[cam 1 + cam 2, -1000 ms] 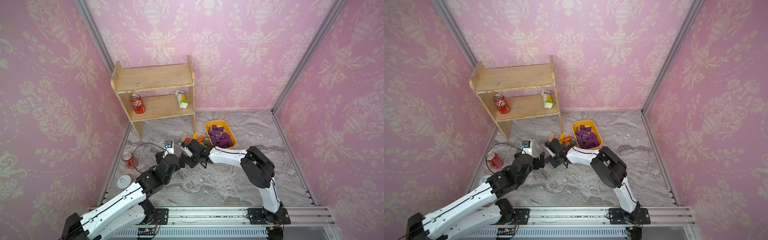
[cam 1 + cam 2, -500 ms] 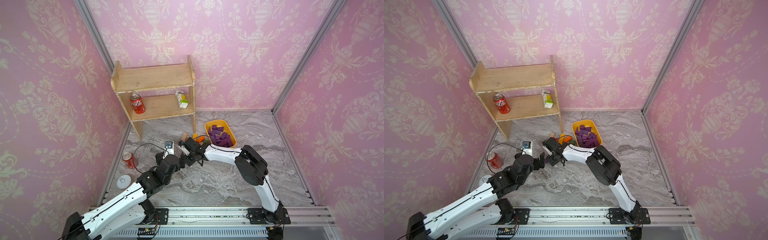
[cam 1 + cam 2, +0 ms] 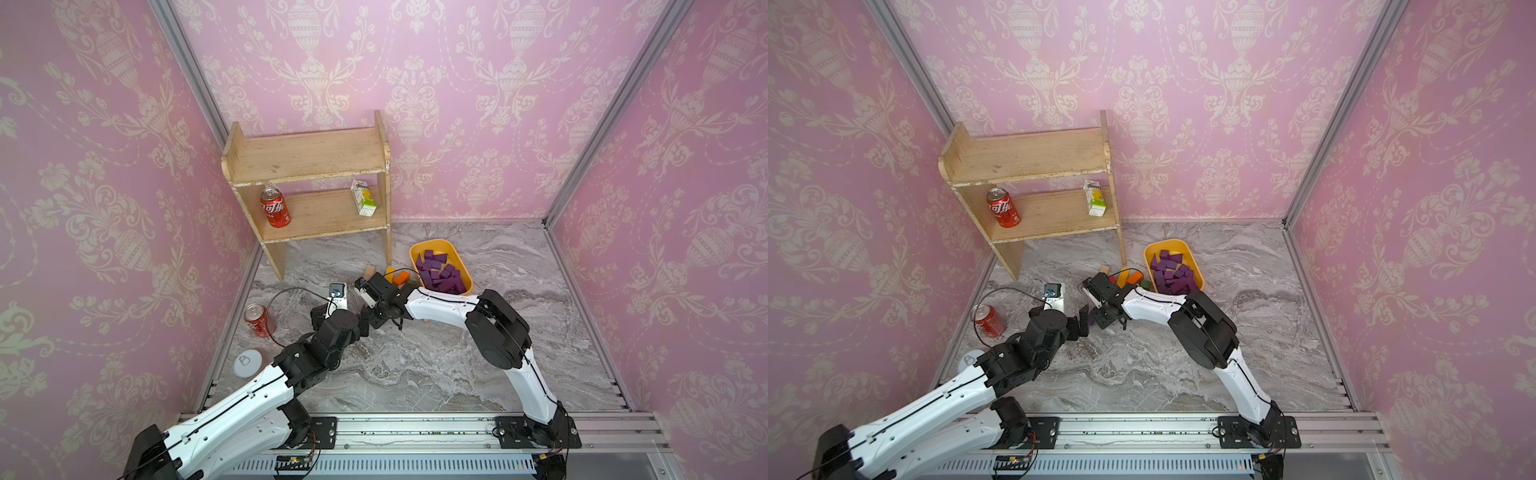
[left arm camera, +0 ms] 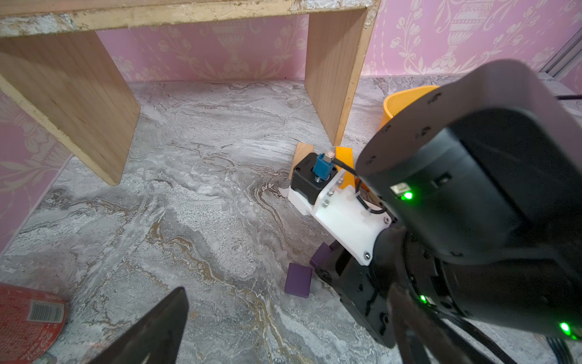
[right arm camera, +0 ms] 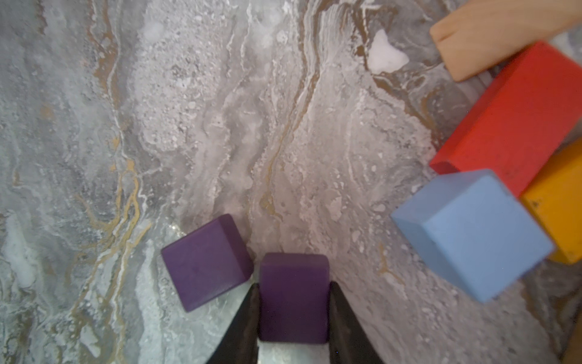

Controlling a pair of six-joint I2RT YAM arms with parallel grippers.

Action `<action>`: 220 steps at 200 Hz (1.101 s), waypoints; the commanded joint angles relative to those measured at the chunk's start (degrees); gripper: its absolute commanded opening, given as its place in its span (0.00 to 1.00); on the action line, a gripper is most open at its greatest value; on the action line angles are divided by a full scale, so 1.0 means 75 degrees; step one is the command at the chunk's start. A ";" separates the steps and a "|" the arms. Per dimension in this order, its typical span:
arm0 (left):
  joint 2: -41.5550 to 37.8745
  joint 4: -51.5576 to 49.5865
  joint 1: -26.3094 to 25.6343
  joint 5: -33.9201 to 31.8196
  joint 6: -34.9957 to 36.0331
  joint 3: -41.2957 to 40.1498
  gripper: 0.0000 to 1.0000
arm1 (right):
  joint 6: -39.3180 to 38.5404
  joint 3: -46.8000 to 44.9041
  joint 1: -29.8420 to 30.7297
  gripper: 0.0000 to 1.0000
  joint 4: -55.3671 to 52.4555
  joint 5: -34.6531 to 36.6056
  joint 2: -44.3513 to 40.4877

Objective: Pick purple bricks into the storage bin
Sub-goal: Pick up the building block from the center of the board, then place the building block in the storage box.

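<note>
The right gripper needs to lift the purple brick up over the clustered blocks next and let go of it inside the yellow-orange storage bin [image 3: 440,245], which stands beyond them, outward of the gripper.
Two purple bricks lie side by side on the marble floor. In the right wrist view my right gripper [image 5: 293,284] is shut on one purple brick [image 5: 293,302], a finger pressed to each side. The other purple brick [image 5: 206,263] rests loose just beside it. My left gripper [image 4: 283,318] is open and raised, well above the bricks, with the right arm's wrist right beside it. In both top views the yellow-orange storage bin [image 3: 440,245] [image 3: 1173,242] holds several purple bricks [image 3: 440,272]. It stands behind the right gripper [image 3: 376,318].
Red [image 5: 516,123], light-blue [image 5: 469,233], orange [image 5: 557,201] and tan [image 5: 497,34] blocks are clustered between the grippers and the bin. The wooden shelf [image 3: 307,166] stands at the back left. A cola can [image 3: 258,321] and a white disc [image 3: 246,363] sit by the left wall.
My right gripper has shifted left, away from the bin, and closed on a purple brick. The left arm has stayed where it was, open.
</note>
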 commanded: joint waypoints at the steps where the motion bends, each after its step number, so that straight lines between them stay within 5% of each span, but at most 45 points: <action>1: -0.0017 0.0123 0.0084 -0.0125 -0.0020 -0.0068 0.99 | 0.0177 -0.0554 -0.0195 0.26 0.0006 0.0068 -0.0522; 34: 0.0271 0.0535 0.0241 0.0212 0.0243 0.0092 0.99 | 0.0478 -0.1366 -0.0931 0.28 0.0504 -0.1036 -0.1694; 119: 0.1747 0.1132 0.0568 0.0895 0.1337 0.1179 0.99 | 0.0526 -0.2115 -0.3053 0.29 0.0225 -0.1340 -0.3717; 197: 0.3654 0.1094 0.0655 0.1574 0.1628 0.2226 0.99 | 0.0844 -0.2284 -0.4263 0.30 0.0433 -0.1108 -0.3290; 220: 0.3822 0.1296 0.0695 0.1618 0.1635 0.2216 0.99 | 0.0835 -0.2308 -0.4401 0.40 0.0434 -0.1134 -0.3256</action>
